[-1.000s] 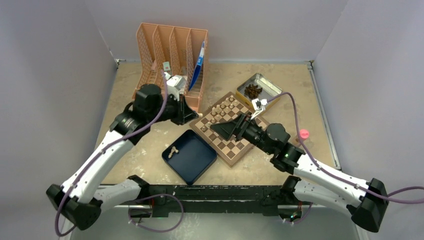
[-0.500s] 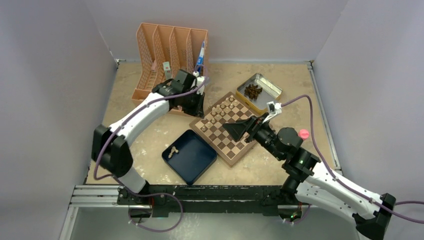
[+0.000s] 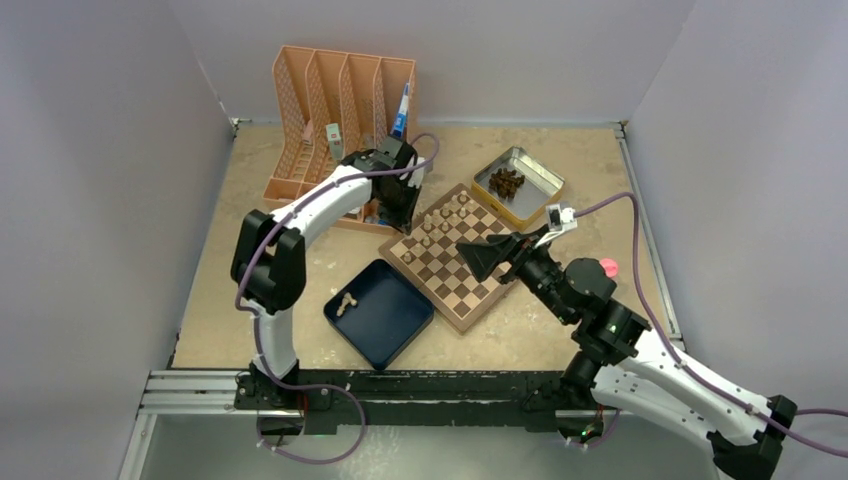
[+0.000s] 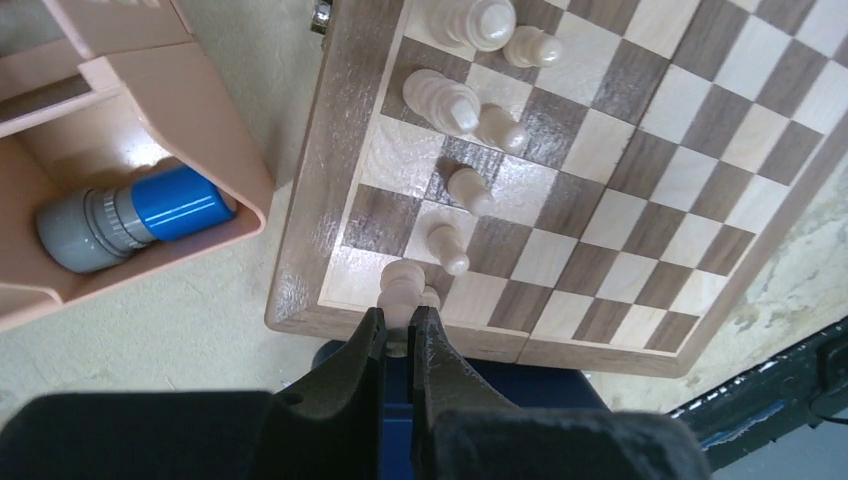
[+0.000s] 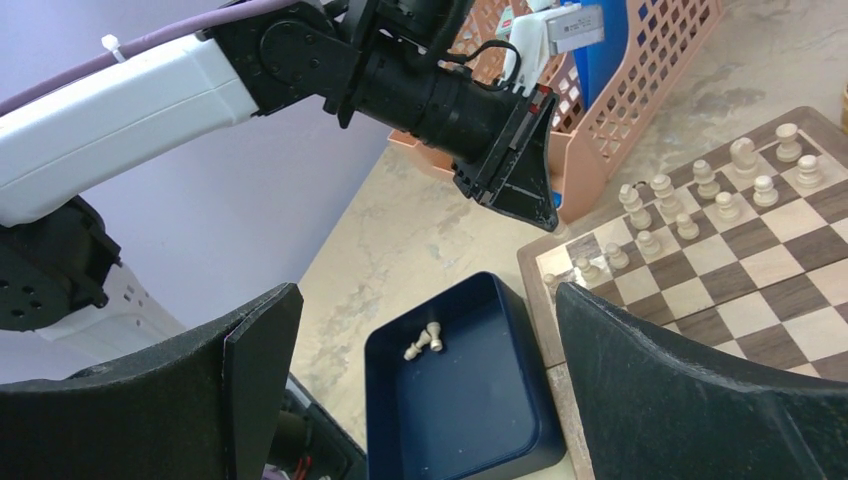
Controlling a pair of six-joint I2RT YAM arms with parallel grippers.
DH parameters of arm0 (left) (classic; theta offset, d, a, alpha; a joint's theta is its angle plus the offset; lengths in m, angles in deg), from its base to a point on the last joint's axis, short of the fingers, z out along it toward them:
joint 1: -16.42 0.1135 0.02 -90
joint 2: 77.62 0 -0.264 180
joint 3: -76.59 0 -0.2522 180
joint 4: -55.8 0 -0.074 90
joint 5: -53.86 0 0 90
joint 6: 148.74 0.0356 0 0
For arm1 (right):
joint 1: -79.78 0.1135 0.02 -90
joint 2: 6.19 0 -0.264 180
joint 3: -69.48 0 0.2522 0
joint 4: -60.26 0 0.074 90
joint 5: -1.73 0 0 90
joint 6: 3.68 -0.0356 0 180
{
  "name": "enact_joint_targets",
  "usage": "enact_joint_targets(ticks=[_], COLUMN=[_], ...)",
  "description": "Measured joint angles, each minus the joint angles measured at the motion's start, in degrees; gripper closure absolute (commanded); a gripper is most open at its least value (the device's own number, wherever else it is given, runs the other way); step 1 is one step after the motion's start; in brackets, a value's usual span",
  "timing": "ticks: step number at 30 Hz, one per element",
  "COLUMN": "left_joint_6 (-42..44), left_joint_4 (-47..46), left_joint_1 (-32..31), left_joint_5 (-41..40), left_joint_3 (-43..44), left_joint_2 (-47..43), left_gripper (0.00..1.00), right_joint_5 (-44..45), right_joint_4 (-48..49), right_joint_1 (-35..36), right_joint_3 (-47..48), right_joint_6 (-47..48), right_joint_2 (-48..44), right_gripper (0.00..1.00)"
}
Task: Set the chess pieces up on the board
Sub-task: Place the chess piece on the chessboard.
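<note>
I'll next move my left gripper from the board's corner and lower its piece onto the dark back-row square [image 3: 406, 242] [image 4: 381, 218] beside that corner, empty behind a small beige piece.
My left gripper [image 4: 399, 335] is shut on a pale beige chess piece [image 4: 405, 285], held over the near corner square of the board [image 4: 310, 220]. Several beige pieces [image 4: 455, 100] stand in two rows along that edge. In the top view the left gripper [image 3: 402, 212] is at the board's [image 3: 460, 290] left corner. My right gripper [image 3: 480, 258] is open and empty above the board's middle. In the right wrist view its jaws [image 5: 430, 390] stand wide apart over the dark blue tray [image 5: 470, 410], where two beige pieces [image 5: 425, 342] lie.
A peach file organizer [image 3: 340, 120] stands just behind the left gripper, a blue-capped tube [image 4: 135, 215] in its slot. A metal tin [image 3: 540, 172] of dark brown pieces sits behind the board. A pink object [image 3: 606, 267] lies to the right. The blue tray [image 3: 390, 325] is left of the board.
My left arm has swung right and forward from beside the organizer to the board's left corner. My right gripper has drawn back a little to the right.
</note>
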Motion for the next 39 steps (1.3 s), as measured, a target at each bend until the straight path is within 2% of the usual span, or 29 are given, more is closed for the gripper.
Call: enact_joint_targets(ticks=[20,29,39], left_joint_6=[0.35,0.35,0.28], left_joint_4=[2.69,2.64,3.26], left_joint_1=[-0.66,-1.27,-1.79], left_joint_5=[-1.70,-1.84,-4.31], left_joint_3=[3.52,5.09,5.46], left_joint_2=[8.00,9.16,9.27], left_gripper=[0.92,0.85,0.84], right_joint_5=[1.77,1.97,1.92], right_joint_4=[-2.05,-2.29,-2.25], right_joint_1=[0.00,0.00,0.00], right_joint_3=[0.50,0.50,0.50], right_joint_6=[1.51,1.66,1.64], right_joint_2=[-2.58,-2.58,-2.43], right_gripper=[0.01,0.01,0.01])
